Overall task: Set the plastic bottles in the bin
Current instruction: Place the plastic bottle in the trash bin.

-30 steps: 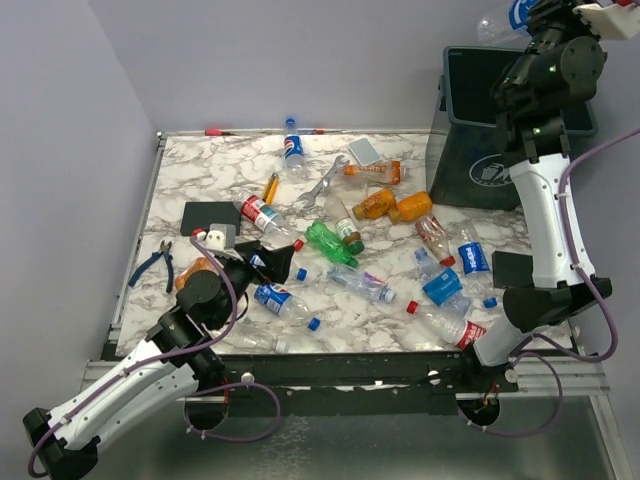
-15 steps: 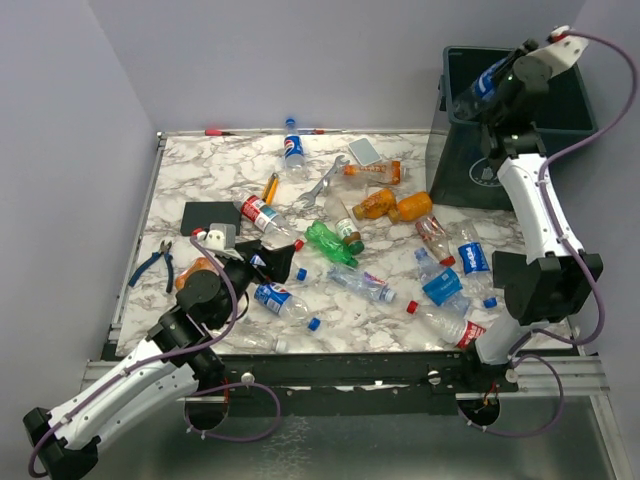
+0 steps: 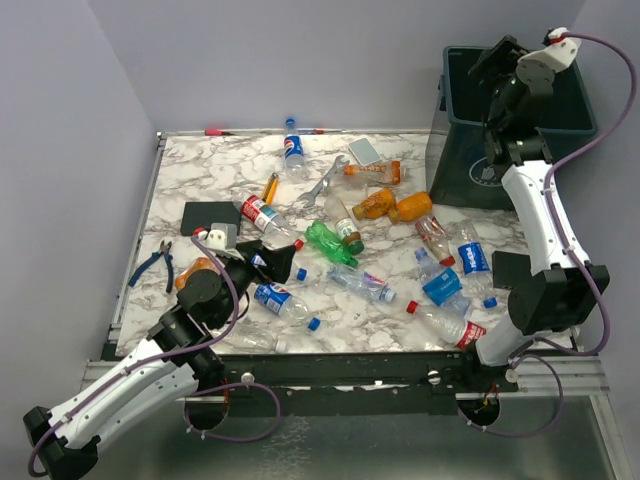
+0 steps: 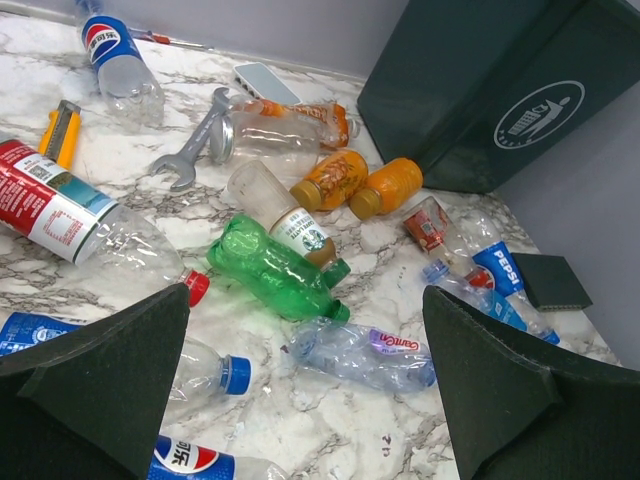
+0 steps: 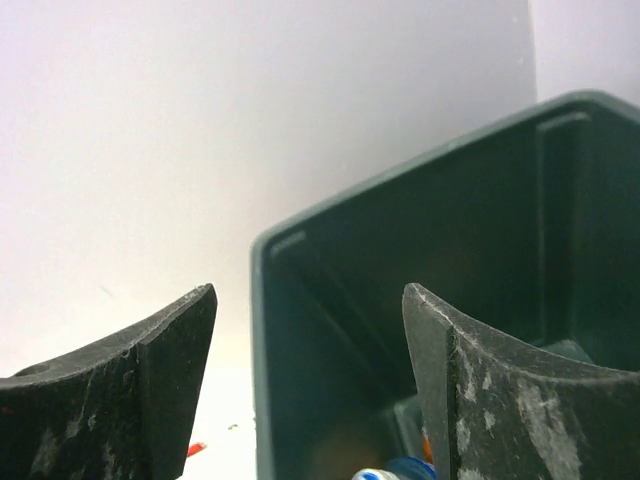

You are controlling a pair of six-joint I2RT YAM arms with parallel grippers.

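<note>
The crushed clear bottle (image 3: pixel 360 283) (image 4: pixel 362 355) lies below on the right in the top view, so my left gripper will move to that side, turn and go down over it.
Several plastic bottles lie scattered over the marble table, among them a green one (image 3: pixel 328 243) (image 4: pixel 275 265), a crushed clear one (image 4: pixel 365 352), two orange ones (image 3: pixel 375 205) and a Pepsi-labelled one (image 3: pixel 292 150). The dark green bin (image 3: pixel 470 150) (image 4: pixel 470 90) (image 5: pixel 400 300) stands at the back right. My right gripper (image 3: pixel 497 62) (image 5: pixel 310 330) hangs open over the bin's mouth with nothing between its fingers; a blue-and-white bottle (image 5: pixel 385 470) shows at the bin's bottom. My left gripper (image 3: pixel 275 258) (image 4: pixel 305 400) is wide open and empty, low over the near left bottles.
A silver wrench (image 3: pixel 322 184) (image 4: pixel 195 145) and a yellow-handled tool (image 4: pixel 60 130) lie among the bottles. Blue-handled pliers (image 3: pixel 155 264) sit at the left edge beside a black pad (image 3: pixel 210 215). A white card (image 3: pixel 365 151) and red pen (image 3: pixel 220 131) lie at the back.
My right arm swung down over the bin with a blue-labelled bottle, then its jaws opened and the bottle is gone from them. The left arm has not moved.
</note>
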